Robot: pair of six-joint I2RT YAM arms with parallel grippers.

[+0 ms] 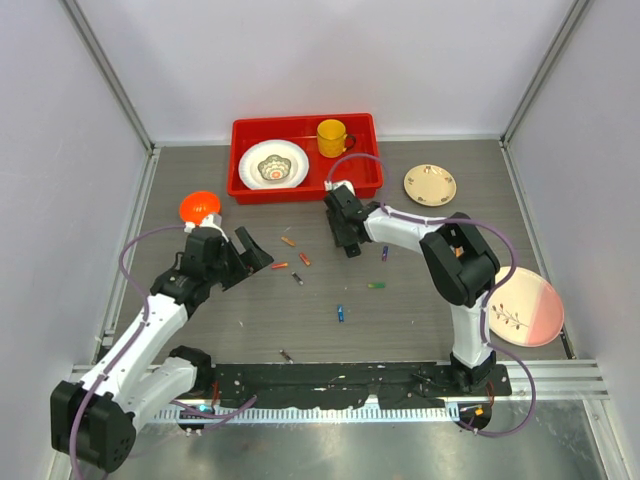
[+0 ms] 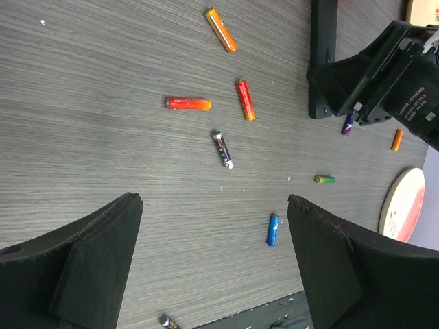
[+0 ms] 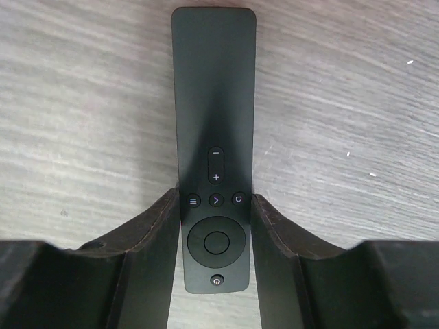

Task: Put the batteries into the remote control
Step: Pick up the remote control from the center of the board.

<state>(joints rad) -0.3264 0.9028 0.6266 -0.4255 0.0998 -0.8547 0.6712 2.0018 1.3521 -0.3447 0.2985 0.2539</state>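
The remote will next be turned crosswise as my right gripper draws back, then let go on the tabletop between the dark grey [image 2: 222,149] and green batteries, since that spot is clear.
The remote control [image 3: 214,103] is a slim black bar held button side up above the table. My right gripper [image 3: 215,199] is shut on its sides near the round pad; in the top view the gripper [image 1: 347,236] is just in front of the red tray, and the remote also shows in the left wrist view [image 2: 322,62]. Several batteries lie loose mid-table: orange [image 2: 221,30], red [image 2: 188,103], red-orange [image 2: 245,100], dark grey [image 2: 222,149], green [image 2: 324,179], blue [image 2: 272,229] and purple [image 2: 348,125]. My left gripper [image 1: 250,257] is open and empty above the table, left of them.
A red tray [image 1: 245,135] at the back holds a patterned plate [image 1: 273,165] and a yellow mug [image 1: 332,137]. An orange bowl [image 1: 199,207] sits behind my left gripper. A cream plate [image 1: 430,184] and a pink plate [image 1: 527,306] lie on the right. One battery [image 1: 286,355] lies near the front rail.
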